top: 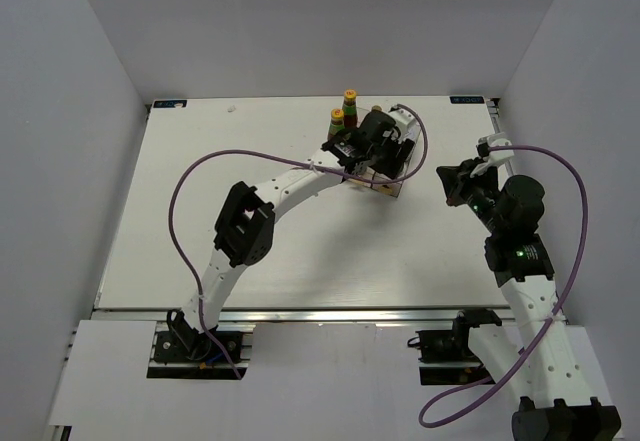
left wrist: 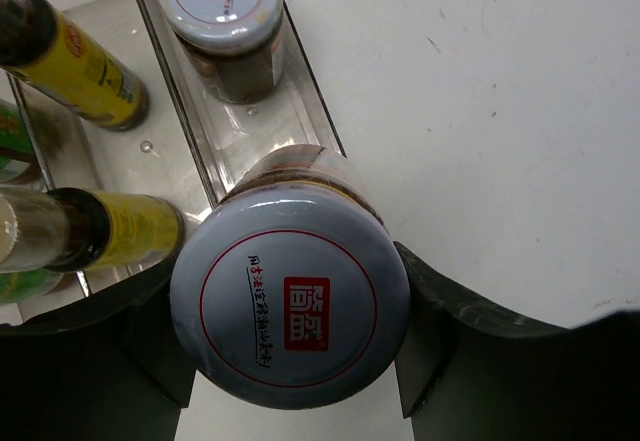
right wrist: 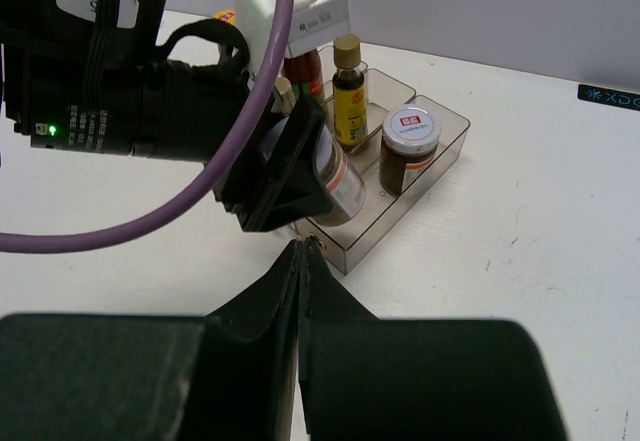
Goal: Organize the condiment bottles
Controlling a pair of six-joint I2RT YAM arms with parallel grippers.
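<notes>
My left gripper will lower the squat brown jar, still leaning above the tray's bottom, to stand beside the other jar in the near part of the tray's section.
My left gripper [left wrist: 295,346] is shut on a squat brown jar by its white lid [left wrist: 290,306]. It holds the jar tilted over the near end of the clear tray's [left wrist: 190,131] right-hand compartment; in the right wrist view the jar [right wrist: 340,183] leans just above the tray floor. The second white-lidded jar [left wrist: 222,1] stands at the far end of that compartment. Two slim yellow-brown bottles [left wrist: 80,66] [left wrist: 115,231] stand in the middle compartment. Two red sauce bottles with yellow caps [top: 350,103] [top: 336,121] stand at the tray's far side. My right gripper [right wrist: 303,249] is shut and empty, right of the tray.
The tray [top: 392,189] sits at the table's back centre, under the left arm's wrist [top: 375,141]. The right arm [top: 515,231] reaches in from the right side. A purple cable loops over the left arm.
</notes>
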